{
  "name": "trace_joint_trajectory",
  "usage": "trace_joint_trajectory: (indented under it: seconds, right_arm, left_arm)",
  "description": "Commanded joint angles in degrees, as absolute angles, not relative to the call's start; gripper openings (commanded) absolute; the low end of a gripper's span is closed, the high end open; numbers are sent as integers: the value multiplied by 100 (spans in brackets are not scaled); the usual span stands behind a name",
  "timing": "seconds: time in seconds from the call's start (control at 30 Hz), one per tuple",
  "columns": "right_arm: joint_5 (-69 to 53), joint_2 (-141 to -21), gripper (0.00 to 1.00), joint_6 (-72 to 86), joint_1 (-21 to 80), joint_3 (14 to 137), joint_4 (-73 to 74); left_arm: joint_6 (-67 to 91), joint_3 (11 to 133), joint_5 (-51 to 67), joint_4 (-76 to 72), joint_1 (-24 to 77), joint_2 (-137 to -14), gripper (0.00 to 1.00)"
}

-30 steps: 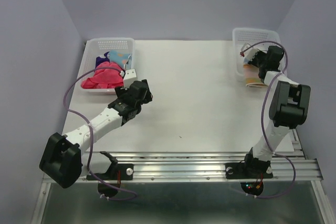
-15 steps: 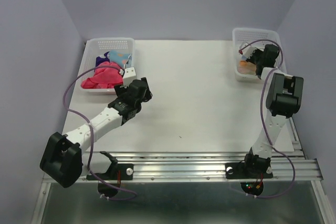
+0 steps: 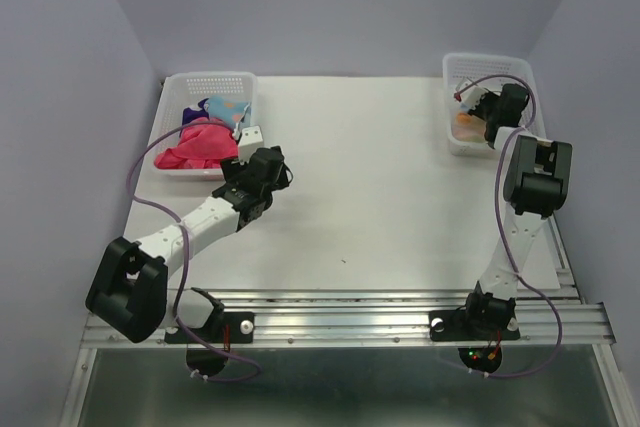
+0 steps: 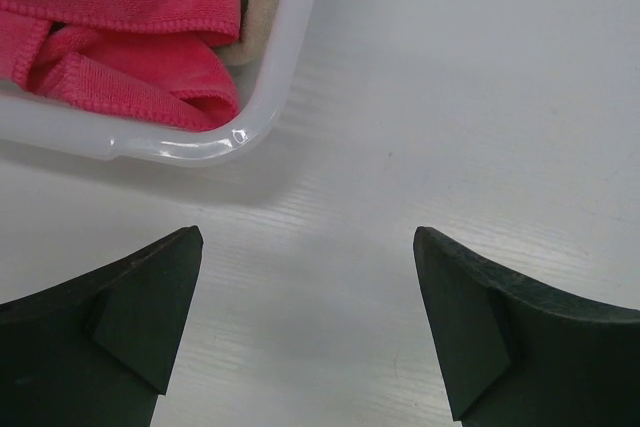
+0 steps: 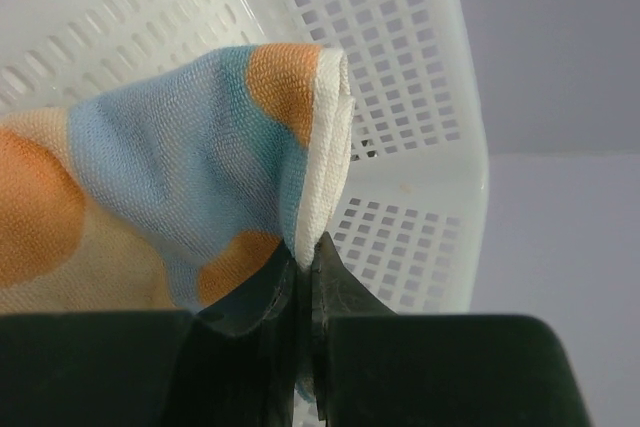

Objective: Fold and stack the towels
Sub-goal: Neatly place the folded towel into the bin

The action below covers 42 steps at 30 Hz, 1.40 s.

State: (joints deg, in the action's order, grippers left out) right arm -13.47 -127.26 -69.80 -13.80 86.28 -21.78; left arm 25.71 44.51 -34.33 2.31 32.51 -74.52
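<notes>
My right gripper moves outward next and releases the towel's white hem beside the mesh basket's far side (image 3: pixel 486 66) (image 5: pixel 370 37), since that side stands outward of my gripper.
A light blue towel with orange blotches (image 5: pixel 180 167) hangs inside the right white mesh basket (image 5: pixel 400 97), and my right gripper (image 5: pixel 305 262) is shut on its white hem. In the top view that gripper (image 3: pixel 482 112) sits in the right basket (image 3: pixel 470 67) at the table's far right. The left basket (image 3: pixel 205 80) holds a magenta-pink towel (image 3: pixel 195 147), a dark purple one (image 3: pixel 190 117) and a blue-and-orange cloth (image 3: pixel 225 107). My left gripper (image 3: pixel 250 147) hovers open over the table just right of that basket's near corner (image 4: pixel 270 97). Pink towel (image 4: pixel 120 7) lies inside it.
Bare white table (image 3: pixel 370 177) spreads between the two baskets. Purple walls close in on the left, back and right. The arm bases stand on a metal rail (image 3: pixel 350 322) at the near edge. Purple cables loop beside each arm.
My right arm has carried the blue-and-orange towel from over the right basket's near edge back into the basket. My left arm has edged slightly to the right and back.
</notes>
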Motion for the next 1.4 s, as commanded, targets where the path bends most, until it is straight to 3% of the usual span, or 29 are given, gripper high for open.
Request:
trace_joint_trajectory:
  seconds: [0.0, 0.8, 0.9, 1.0, 1.07, 1.37]
  right_arm:
    - [-1371, -12595, 9, -7013, -1354, 8745, -2794]
    - [-1829, -12559, 14, -6943, -1204, 9430, -2066]
    - [-1592, -12604, 54, -6803, -1195, 9483, -2092]
    - [-1459, -12542, 75, -6584, -1195, 9483, -2162]
    - [-1398, -12498, 98, -6530, -1195, 9483, -2101]
    - [-1293, -11656, 100, -5617, -1125, 8808, -2899]
  left_arm:
    - [2479, 4729, -3507, 35, 3208, -7444, 99]
    - [2514, 4562, -3489, 26, 3138, -7084, 99]
    - [2514, 4518, -3489, 35, 3129, -7040, 99]
    - [2505, 4500, -3472, 26, 3120, -6987, 99]
    - [2487, 4500, -3445, 26, 3111, -6935, 99]
    - [2531, 4465, -3506, 105, 3111, -6531, 99]
